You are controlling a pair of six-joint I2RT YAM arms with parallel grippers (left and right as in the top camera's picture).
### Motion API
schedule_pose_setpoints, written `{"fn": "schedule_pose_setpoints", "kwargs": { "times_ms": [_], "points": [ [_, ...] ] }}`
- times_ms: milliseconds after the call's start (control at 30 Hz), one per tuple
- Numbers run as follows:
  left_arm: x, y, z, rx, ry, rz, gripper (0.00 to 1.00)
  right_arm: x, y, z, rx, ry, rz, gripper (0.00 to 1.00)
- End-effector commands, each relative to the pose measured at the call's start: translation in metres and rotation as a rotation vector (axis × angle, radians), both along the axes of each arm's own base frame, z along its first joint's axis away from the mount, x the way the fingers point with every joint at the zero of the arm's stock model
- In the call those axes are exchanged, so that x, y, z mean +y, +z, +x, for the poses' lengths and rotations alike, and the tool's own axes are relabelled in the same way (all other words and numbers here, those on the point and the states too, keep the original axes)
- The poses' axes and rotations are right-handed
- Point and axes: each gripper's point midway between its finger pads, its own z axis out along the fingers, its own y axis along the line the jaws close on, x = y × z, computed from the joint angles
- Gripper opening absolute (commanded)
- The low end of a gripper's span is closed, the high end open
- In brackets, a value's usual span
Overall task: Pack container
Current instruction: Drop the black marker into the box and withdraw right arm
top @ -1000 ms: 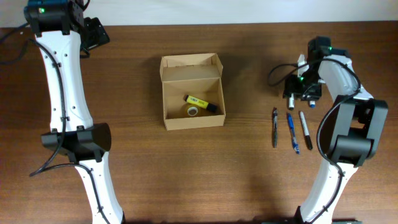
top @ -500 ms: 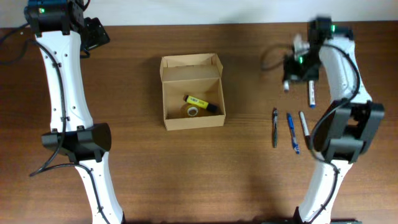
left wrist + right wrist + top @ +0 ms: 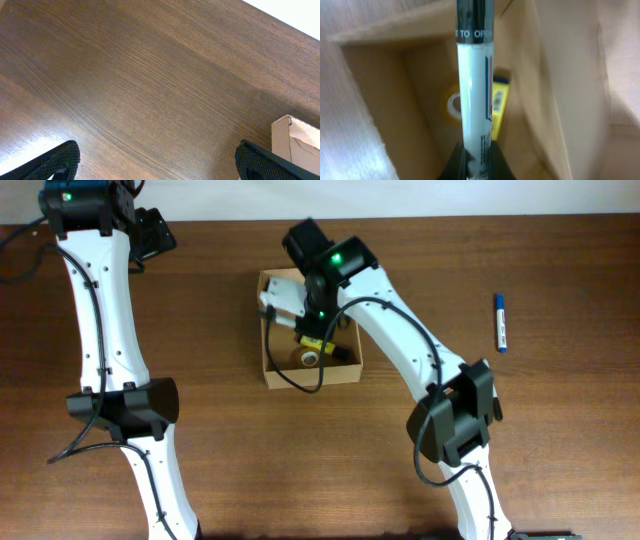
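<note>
The white marker is still hanging over the box, so my right gripper should next lower it slightly back over the tape roll (image 3: 309,358) (image 3: 454,106) beside the highlighter.
The container (image 3: 268,352), an open tan cardboard box, sits at the table's middle with its flap lid folded back. Inside lie a yellow highlighter (image 3: 328,346) and a small tape roll (image 3: 310,358). My right gripper (image 3: 312,315) hangs over the box, shut on a white marker (image 3: 475,90) with a black cap. In the right wrist view the marker points down into the box (image 3: 395,100), above the highlighter (image 3: 499,107) and the roll (image 3: 452,105). My left gripper (image 3: 157,165) stands open over bare wood at the far left, a box corner (image 3: 295,142) to its right.
A blue-capped white marker (image 3: 498,322) lies on the table at the far right. The left arm's white links (image 3: 105,330) run down the left side. The right arm (image 3: 420,350) stretches across from the lower right to the box.
The right gripper shut on a marker at the right side and swung left with it to above the box. The pens that lay at the right are now mostly hidden under the right arm, but the blue-capped marker still shows. The left arm stayed still.
</note>
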Motion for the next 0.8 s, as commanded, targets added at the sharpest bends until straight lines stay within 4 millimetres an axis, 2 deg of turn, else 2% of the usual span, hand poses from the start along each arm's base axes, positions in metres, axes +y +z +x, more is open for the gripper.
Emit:
{"fn": "schedule_pose_setpoints", "kwargs": {
  "times_ms": [0, 67, 133, 267, 300, 367, 433, 500, 567, 700, 767],
  "points": [
    [0.002, 0.006, -0.001, -0.015, 0.001, 0.009, 1.0, -0.018, -0.042, -0.008, 0.063, 0.002, -0.051, 0.04],
    [0.002, 0.006, -0.001, -0.015, 0.001, 0.009, 1.0, -0.025, -0.062, -0.015, 0.095, -0.002, -0.07, 0.04],
    [0.002, 0.006, -0.001, -0.015, 0.001, 0.009, 1.0, -0.029, -0.074, -0.02, 0.12, -0.004, -0.085, 0.04],
    [0.002, 0.006, -0.001, -0.015, 0.001, 0.009, 1.0, -0.033, -0.085, -0.027, 0.15, -0.01, -0.103, 0.04],
    [0.002, 0.006, -0.001, -0.015, 0.001, 0.009, 1.0, -0.033, -0.084, -0.026, 0.149, -0.039, -0.104, 0.54],
    [0.002, 0.006, -0.001, -0.015, 0.001, 0.009, 1.0, -0.031, -0.072, -0.02, 0.13, -0.079, -0.091, 0.55],
    [0.002, 0.006, -0.001, -0.015, 0.001, 0.009, 1.0, -0.023, -0.038, -0.007, 0.072, -0.116, -0.044, 0.56],
    [0.002, 0.006, -0.001, -0.015, 0.001, 0.009, 1.0, -0.017, 0.009, 0.01, -0.012, -0.193, 0.014, 0.64],
    [0.002, 0.006, -0.001, -0.015, 0.001, 0.009, 1.0, -0.019, 0.045, 0.024, -0.096, -0.287, 0.042, 0.66],
    [0.002, 0.006, -0.001, -0.015, 0.001, 0.009, 1.0, -0.046, 0.137, 0.053, -0.315, -0.591, 0.124, 0.67],
    [0.002, 0.006, -0.001, -0.015, 0.001, 0.009, 1.0, -0.067, 0.171, 0.059, -0.38, -0.71, 0.174, 0.68]
  ]
}}
